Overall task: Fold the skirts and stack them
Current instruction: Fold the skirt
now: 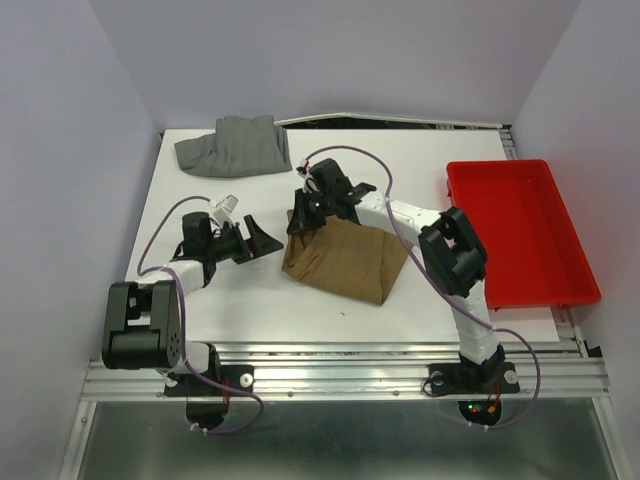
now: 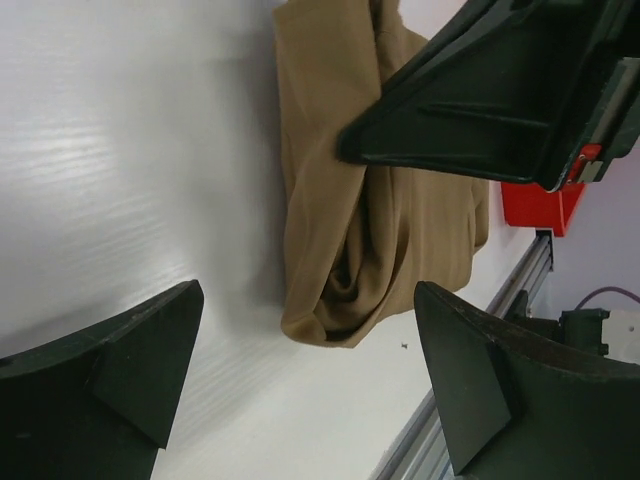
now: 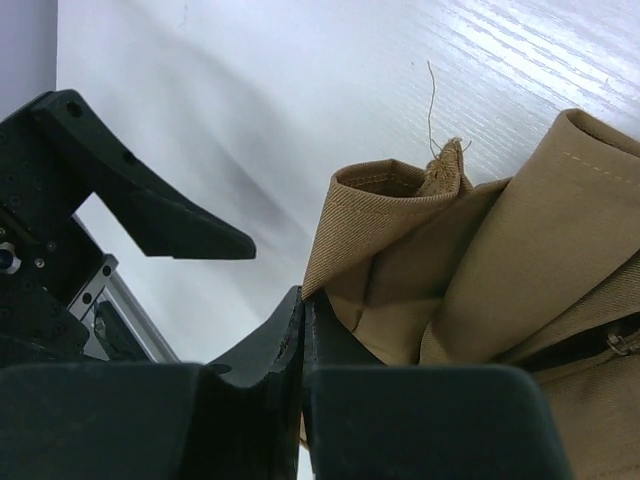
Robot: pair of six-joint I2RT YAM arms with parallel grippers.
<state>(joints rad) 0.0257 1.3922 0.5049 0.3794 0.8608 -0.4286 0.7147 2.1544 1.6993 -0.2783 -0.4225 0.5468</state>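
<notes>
I should move my left gripper toward the right in the top view next, around the tan skirt's rolled end, since my right gripper holds that side of the skirt raised.
A tan-brown skirt (image 1: 345,262) lies crumpled in the middle of the table, its left corner lifted. My right gripper (image 1: 300,216) is shut on that raised corner; in the right wrist view the jaws (image 3: 303,300) pinch the hem of the tan skirt (image 3: 480,250). My left gripper (image 1: 258,240) stands wide open just left of the skirt, touching nothing. In the left wrist view its fingers (image 2: 160,330) frame the rolled end of the tan skirt (image 2: 340,200), with bare table between them. A grey skirt (image 1: 232,146) lies bunched at the far left of the table.
A red plastic tray (image 1: 497,166) sits at the right side of the table, seen too as a red tray (image 2: 540,205) corner in the left wrist view. The right gripper's black finger (image 2: 470,90) hangs over the tan skirt. Grey walls enclose the table.
</notes>
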